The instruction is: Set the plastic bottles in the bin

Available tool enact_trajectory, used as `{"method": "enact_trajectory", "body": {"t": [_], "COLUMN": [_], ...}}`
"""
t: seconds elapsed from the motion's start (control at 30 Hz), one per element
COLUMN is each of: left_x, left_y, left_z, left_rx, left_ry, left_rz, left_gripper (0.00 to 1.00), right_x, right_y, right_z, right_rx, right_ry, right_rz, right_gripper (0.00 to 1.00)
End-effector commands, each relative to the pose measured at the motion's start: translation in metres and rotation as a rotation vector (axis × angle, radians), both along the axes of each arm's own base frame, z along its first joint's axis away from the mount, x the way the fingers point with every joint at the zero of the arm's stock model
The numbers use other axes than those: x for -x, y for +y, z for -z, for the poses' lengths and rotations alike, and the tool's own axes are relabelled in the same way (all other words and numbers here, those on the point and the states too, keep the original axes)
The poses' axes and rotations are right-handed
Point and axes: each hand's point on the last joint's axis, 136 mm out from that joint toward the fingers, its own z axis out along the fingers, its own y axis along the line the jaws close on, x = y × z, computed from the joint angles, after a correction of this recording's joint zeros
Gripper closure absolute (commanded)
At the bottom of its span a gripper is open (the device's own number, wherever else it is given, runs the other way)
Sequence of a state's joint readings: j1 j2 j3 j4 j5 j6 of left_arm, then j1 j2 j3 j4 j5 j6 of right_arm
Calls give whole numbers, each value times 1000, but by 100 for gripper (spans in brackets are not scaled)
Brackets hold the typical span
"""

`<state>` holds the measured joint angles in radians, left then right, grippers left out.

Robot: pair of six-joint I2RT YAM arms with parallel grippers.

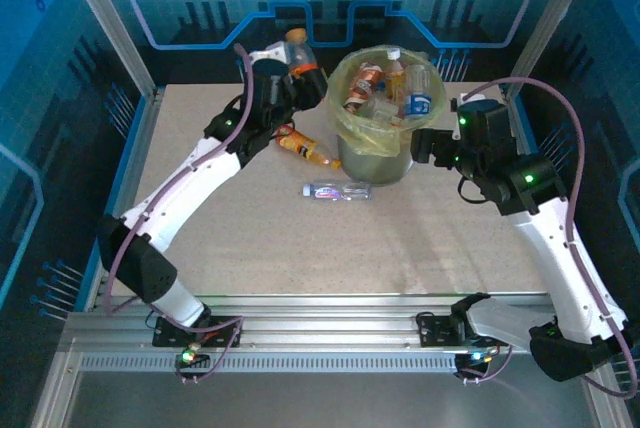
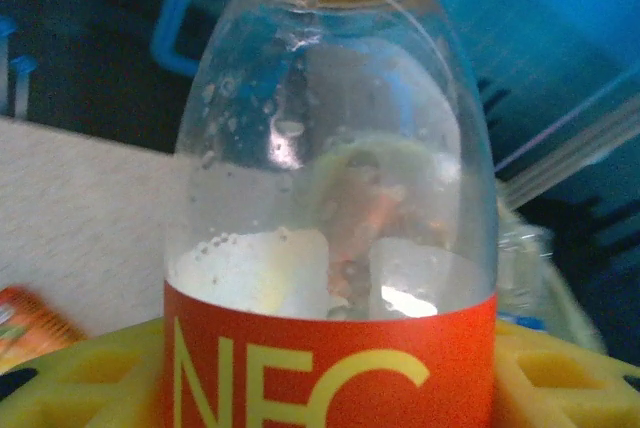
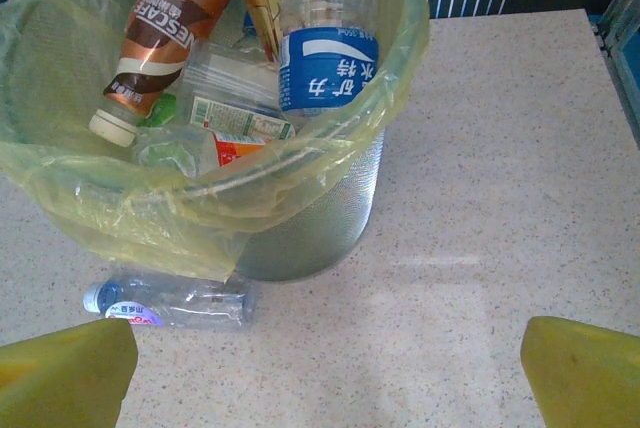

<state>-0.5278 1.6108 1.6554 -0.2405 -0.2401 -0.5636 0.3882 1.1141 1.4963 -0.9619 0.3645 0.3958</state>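
Observation:
Next, my left gripper carries the clear bottle with the orange cap sideways over the bin's opening (image 1: 389, 86) and releases it there. The bottle still hangs outside the bin's rim.
My left gripper (image 1: 295, 70) is shut on a clear bottle (image 2: 330, 198) with an orange cap and a red label, held upright between the yellow fingers (image 2: 80, 378). That held bottle (image 1: 300, 51) hangs just left of the bin's rim. The bin (image 1: 382, 163), lined with a yellow-green bag, holds several bottles, among them a brown one (image 3: 165, 28) and a blue-labelled clear one (image 3: 325, 58). An orange bottle (image 1: 305, 148) and a clear bottle (image 1: 337, 191) lie on the table by the bin's left and front. My right gripper (image 1: 420, 145) stands open beside the bin's right wall, nothing between its fingers (image 3: 590, 373).
The clear bottle (image 3: 170, 303) with a blue cap lies against the foot of the bin (image 3: 320, 228). Speckled tabletop (image 3: 500, 198) stretches right of the bin and toward the arm bases. Blue enclosure walls and metal posts (image 1: 110, 23) ring the table.

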Motion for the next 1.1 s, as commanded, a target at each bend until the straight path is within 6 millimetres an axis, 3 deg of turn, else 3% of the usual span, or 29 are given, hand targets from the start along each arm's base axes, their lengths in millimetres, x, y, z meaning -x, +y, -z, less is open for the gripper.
{"method": "enact_trajectory", "body": {"t": [0.0,0.27,0.5,0.77,1.0,1.07], "left_x": [-10,-42,-57,-54,-54,-53], "left_y": [-35,-107,-153,-170,-173,-173], "left_z": [-20,-21,7,41,52,49], "left_rx": [-11,8,0,-13,-21,-25], "left_ry": [-75,-143,-82,-11,13,5], "left_rz": [105,246,346,361,362,363], "left_gripper": [54,54,52,45,18,16], "right_x": [3,7,10,10,8,8], "right_y": [-1,-5,-8,-11,-10,-10], "right_z": [-6,-4,-2,-1,1,2], "right_rx": [-20,-32,-23,-10,-7,-8], "right_ry": [-39,-43,-35,-31,-25,-23], "right_rz": [24,43,54,65,63,62], "right_gripper": [0,0,0,0,0,0]}}
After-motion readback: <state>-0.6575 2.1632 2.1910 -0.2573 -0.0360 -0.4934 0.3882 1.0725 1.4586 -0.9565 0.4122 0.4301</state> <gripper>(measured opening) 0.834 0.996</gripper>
